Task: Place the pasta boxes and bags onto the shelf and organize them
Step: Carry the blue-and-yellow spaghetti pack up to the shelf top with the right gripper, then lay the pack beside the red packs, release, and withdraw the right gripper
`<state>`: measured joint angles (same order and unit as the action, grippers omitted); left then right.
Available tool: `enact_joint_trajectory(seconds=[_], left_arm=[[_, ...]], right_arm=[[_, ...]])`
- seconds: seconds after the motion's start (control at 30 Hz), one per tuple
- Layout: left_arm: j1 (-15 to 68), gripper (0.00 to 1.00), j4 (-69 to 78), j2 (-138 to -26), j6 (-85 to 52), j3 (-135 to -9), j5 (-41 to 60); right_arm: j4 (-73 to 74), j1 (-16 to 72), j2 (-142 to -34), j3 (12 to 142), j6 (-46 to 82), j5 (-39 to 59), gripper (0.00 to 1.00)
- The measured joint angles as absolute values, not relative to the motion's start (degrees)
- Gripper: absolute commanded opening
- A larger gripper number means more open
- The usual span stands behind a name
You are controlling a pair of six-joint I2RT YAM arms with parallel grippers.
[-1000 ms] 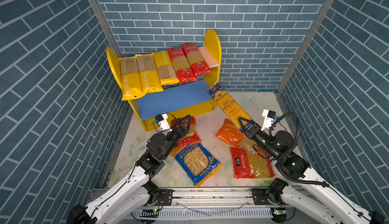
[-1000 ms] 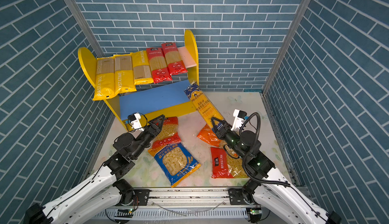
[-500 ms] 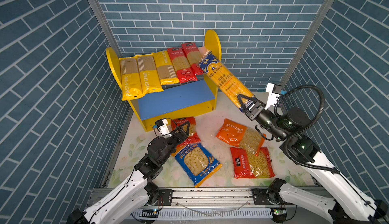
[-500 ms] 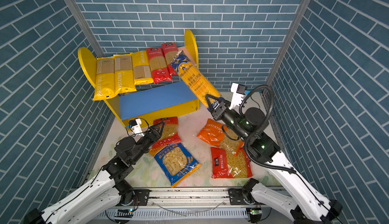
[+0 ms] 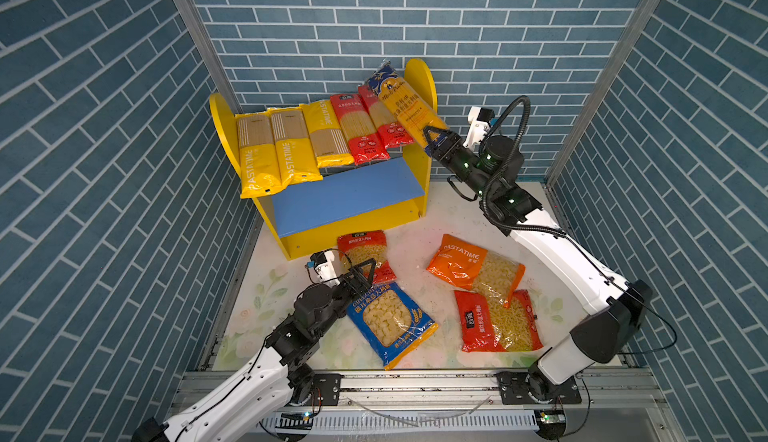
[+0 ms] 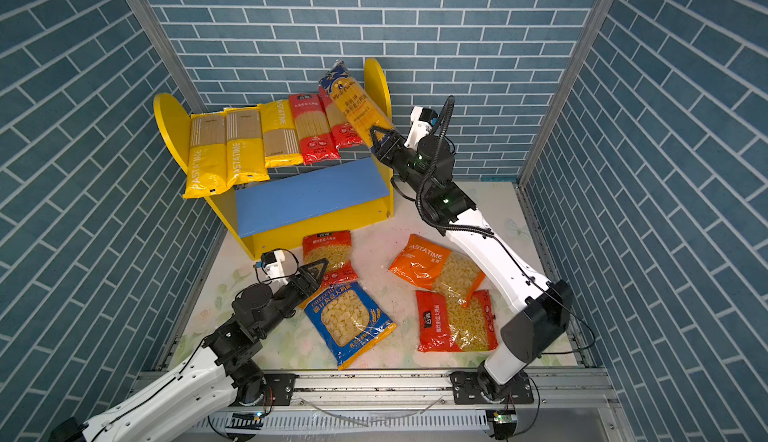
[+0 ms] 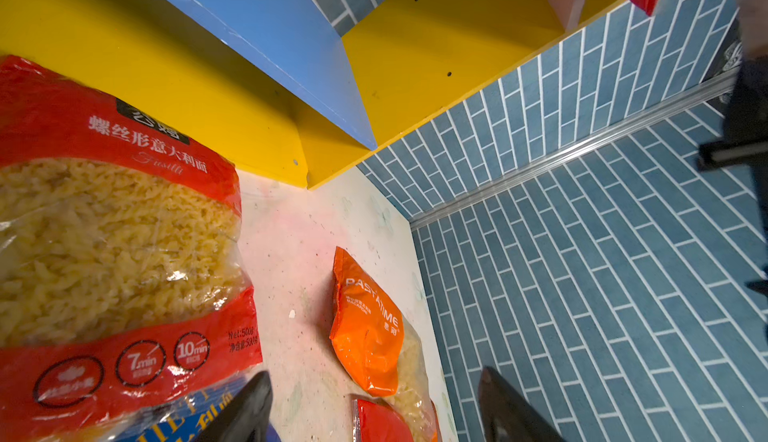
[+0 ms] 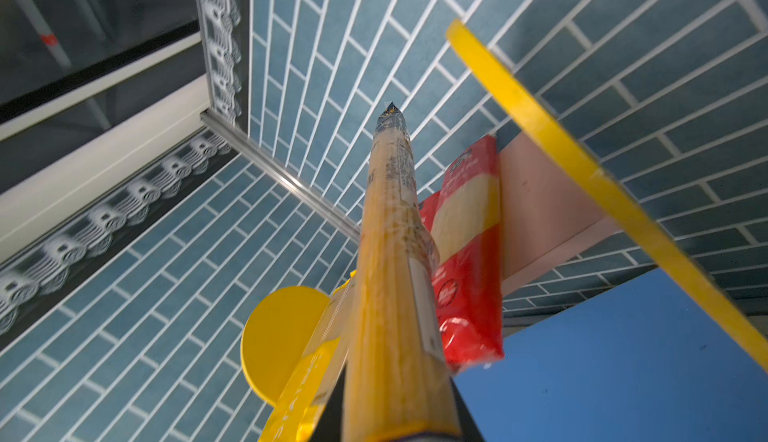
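Observation:
My right gripper needs to ease outward next, lay the pack by the red packs in the open gap beside the yellow end panel, and let go of it.
The shelf [image 5: 349, 199] stands at the back, its pink upper board holding three yellow [image 5: 293, 145] and two red spaghetti packs [image 5: 357, 128]. My right gripper [image 5: 436, 139] is shut on the lower end of a dark-blue-topped yellow spaghetti pack [image 5: 405, 103], held slanting over the upper board's right end beside the red packs. In the right wrist view the pack [image 8: 390, 274] fills the jaws of that gripper [image 8: 397, 419]. My left gripper [image 5: 365, 271] hangs open and holds nothing, low over the red fusilli bag [image 5: 363, 249], beside the blue bag [image 5: 390, 319].
An orange bag [image 5: 473, 267] lies partly on another red bag [image 5: 494, 321] at the right of the floor. The blue lower board [image 6: 311, 195] is bare. Brick walls close in on three sides, and a metal rail [image 5: 415, 386] runs along the front.
My right gripper lifted the spaghetti pack higher and swung it up to the right end of the upper board. My left gripper drew back slightly toward the front.

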<state>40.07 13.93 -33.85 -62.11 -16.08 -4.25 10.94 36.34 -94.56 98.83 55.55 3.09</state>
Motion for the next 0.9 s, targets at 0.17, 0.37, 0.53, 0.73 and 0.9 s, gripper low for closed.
enact_joint_trajectory(seconds=[0.17, 0.37, 0.53, 0.73, 0.9], left_arm=[[41.65, 0.78, 13.58, -33.65, -62.19, -16.03, -5.30], [44.38, 0.78, 14.50, -37.08, -62.33, -15.66, -6.50], [46.50, 0.78, 15.51, -41.21, -62.52, -14.79, -7.64], [46.96, 0.78, 17.61, -43.40, -62.52, -14.74, -8.10], [47.07, 0.78, 18.39, -44.05, -62.52, -14.74, -8.19]], right_arm=[[11.49, 33.47, -103.70, 106.80, 60.62, 1.67, 0.00], [11.14, 33.34, -112.51, 116.22, 66.08, 1.89, 0.06], [9.91, 33.61, -115.92, 120.20, 70.39, 0.49, 0.46], [10.87, 33.43, -115.15, 120.14, 71.83, -1.04, 0.63], [10.87, 33.26, -109.40, 113.45, 71.59, -1.30, 0.64]])
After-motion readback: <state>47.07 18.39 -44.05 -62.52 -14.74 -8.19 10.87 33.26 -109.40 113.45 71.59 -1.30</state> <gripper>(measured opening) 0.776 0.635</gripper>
